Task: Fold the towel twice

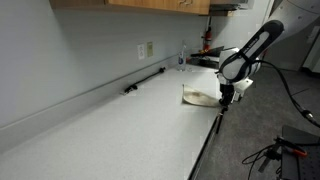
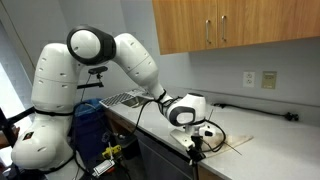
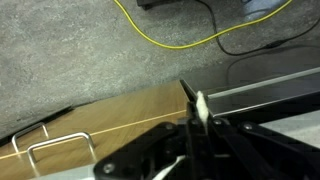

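Note:
Next, the gripper rises from the counter's front edge and moves toward the back wall. This should bring the held end over the towel's far side (image 2: 231, 139), since that part of the towel lies open.
The towel (image 1: 197, 96) is a cream cloth lying rumpled near the front edge of the grey-white counter (image 1: 120, 130). It also shows in an exterior view (image 2: 224, 137) next to the gripper. My gripper (image 1: 226, 98) hangs at the counter's front edge, right beside the towel's near side. In the wrist view the gripper (image 3: 197, 110) is shut, with a small white strip of the towel (image 3: 201, 104) pinched between the fingertips. The rest of the towel is out of the wrist view.
A black cord (image 1: 145, 80) lies by the back wall under an outlet (image 1: 147, 49). A bottle (image 1: 182, 60) stands at the far end. A dish rack (image 2: 120, 98) sits behind the arm. The wrist view shows a cabinet handle (image 3: 58, 148) and a yellow floor cable (image 3: 180, 42).

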Motion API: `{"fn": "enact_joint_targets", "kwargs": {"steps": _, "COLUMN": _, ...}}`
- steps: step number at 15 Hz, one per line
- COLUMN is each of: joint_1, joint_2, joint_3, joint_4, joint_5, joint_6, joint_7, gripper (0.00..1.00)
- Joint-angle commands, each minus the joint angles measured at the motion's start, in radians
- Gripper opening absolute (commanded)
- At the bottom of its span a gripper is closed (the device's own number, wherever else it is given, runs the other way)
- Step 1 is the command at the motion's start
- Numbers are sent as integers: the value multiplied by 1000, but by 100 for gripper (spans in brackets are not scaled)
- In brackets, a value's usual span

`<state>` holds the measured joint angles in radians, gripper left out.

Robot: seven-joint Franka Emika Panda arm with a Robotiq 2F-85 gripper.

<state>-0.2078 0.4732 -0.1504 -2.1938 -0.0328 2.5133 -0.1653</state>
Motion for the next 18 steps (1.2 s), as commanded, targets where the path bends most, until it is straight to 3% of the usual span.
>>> {"fn": "enact_joint_targets", "kwargs": {"steps": 1, "joint_1": 2, "joint_2": -21, "joint_3": -44, "joint_4": -28, "joint_5": -54, "joint_6": 11, "joint_7": 32, "gripper": 1}}
{"fn": "enact_joint_targets", "kwargs": {"steps": 9, "joint_1": 19, "joint_2": -65, "joint_3": -172, "joint_4": -78, "joint_5": -250, "joint_6": -2, "joint_7": 106, "gripper": 1}}
{"fn": "enact_joint_targets", "kwargs": {"steps": 18, "joint_1": 134, "joint_2": -165, "joint_3": -128, "joint_4": -12, "joint_5": -408, "joint_6": -61, "joint_7": 199, "gripper": 1}}
